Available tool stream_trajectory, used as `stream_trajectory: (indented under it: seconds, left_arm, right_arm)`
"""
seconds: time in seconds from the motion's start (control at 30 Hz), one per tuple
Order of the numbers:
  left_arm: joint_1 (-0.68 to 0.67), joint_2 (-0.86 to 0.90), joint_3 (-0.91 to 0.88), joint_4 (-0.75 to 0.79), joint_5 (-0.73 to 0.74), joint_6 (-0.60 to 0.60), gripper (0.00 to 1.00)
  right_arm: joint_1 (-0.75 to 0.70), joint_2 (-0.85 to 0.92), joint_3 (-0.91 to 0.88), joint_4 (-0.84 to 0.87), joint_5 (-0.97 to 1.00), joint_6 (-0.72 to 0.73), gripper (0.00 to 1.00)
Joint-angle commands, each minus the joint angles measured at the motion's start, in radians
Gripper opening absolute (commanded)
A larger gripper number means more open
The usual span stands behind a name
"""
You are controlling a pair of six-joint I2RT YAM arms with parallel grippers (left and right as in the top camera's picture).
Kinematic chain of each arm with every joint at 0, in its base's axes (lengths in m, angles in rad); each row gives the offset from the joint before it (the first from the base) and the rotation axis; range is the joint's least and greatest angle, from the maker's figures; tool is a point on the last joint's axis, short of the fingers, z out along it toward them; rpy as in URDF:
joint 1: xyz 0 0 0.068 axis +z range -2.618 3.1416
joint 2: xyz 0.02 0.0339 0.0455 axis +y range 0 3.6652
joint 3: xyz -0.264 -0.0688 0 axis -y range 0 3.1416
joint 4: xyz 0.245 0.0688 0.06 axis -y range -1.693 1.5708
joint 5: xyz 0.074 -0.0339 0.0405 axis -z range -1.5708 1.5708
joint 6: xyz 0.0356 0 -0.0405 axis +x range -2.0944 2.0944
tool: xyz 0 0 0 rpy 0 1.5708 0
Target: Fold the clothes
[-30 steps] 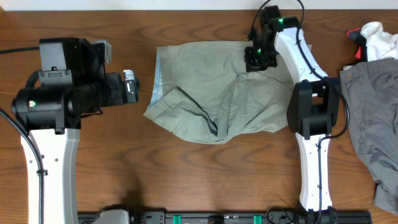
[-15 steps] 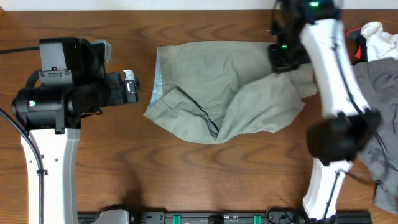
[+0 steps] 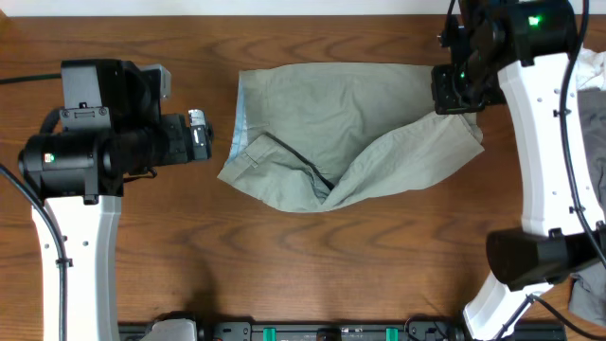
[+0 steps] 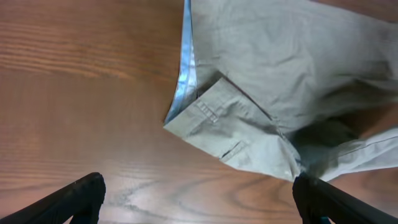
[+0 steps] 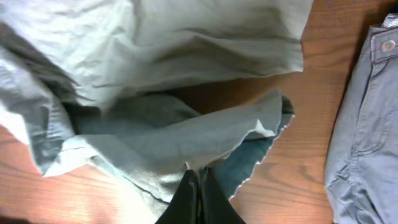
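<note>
My right gripper holds the hem, and the held leg hangs in folds. So next it will move back and down to the bare wood on the near side of the leg and let go of the hem.
The pale khaki-green shorts (image 3: pixel 322 123) lie rumpled on the wooden table, waistband at the left. My right gripper (image 3: pixel 455 96) is shut on the hem of the right leg and holds it lifted at the garment's far right. In the right wrist view the closed fingertips (image 5: pixel 198 190) pinch that hem, and the shorts (image 5: pixel 155 56) hang in folds above the wood. My left gripper (image 3: pixel 200 138) stands open just left of the waistband and touches nothing. In the left wrist view its fingers (image 4: pixel 81 196) are wide apart over bare wood, below the shorts' folded waistband corner (image 4: pixel 217 118).
A darker grey garment (image 5: pixel 367 124) lies on the table just right of the held leg. In the overhead view the right arm (image 3: pixel 554 142) covers most of it. The table's far edge (image 3: pixel 284 11) runs just behind the shorts.
My right gripper has travelled to the right with the leg hem in its grip, drawing that leg out toward the right. The left arm has stayed still and open.
</note>
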Motion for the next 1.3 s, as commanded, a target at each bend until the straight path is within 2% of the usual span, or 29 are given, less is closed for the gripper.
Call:
stream_trajectory:
  seconds: [0.0,0.1,0.27,0.57,0.7,0.73,0.83,0.87,0.9,1.07,1.27]
  left_arm:
    - [0.004,-0.006,0.016,-0.013,0.013,0.018,0.98]
    - [0.004,-0.008,0.016,-0.025,0.013,0.018,0.98]
    - [0.004,-0.007,0.016,-0.032,0.013,0.018,0.98]
    - [0.004,-0.006,0.015,-0.032,0.013,0.018,0.98]
    - [0.001,0.003,0.001,-0.023,0.013,0.018,0.98]
    - [-0.005,0.011,-0.012,-0.016,0.013,0.018,0.98]
    - [-0.047,0.053,-0.047,0.029,0.018,0.023,0.98]
    - [-0.065,0.072,-0.055,0.05,0.017,0.027,0.98]
    - [-0.085,0.096,-0.06,0.071,0.017,0.036,0.98]
    - [-0.2,0.276,-0.064,0.159,0.011,0.104,0.98]
    - [-0.257,0.48,-0.064,0.277,0.005,0.103,0.98]
  right_arm:
    - [0.01,-0.124,0.002,-0.003,-0.033,0.035,0.01]
    - [0.022,-0.203,-0.034,-0.002,-0.033,0.08,0.01]
    - [0.057,-0.332,-0.229,-0.002,-0.032,0.159,0.08]
    - [0.119,-0.396,-0.724,0.092,-0.032,0.243,0.02]
    - [0.118,-0.396,-0.856,0.213,-0.031,0.266,0.01]
    - [0.118,-0.396,-0.877,0.252,-0.032,0.269,0.05]
    - [0.118,-0.396,-0.917,0.367,-0.032,0.294,0.27]
    - [0.118,-0.395,-0.921,0.397,-0.032,0.294,0.4]
    - [0.117,-0.395,-0.921,0.423,-0.032,0.294,0.47]
    - [0.103,-0.395,-0.921,0.494,-0.05,0.296,0.52]
    - [0.068,-0.395,-0.921,0.488,-0.063,0.296,0.52]
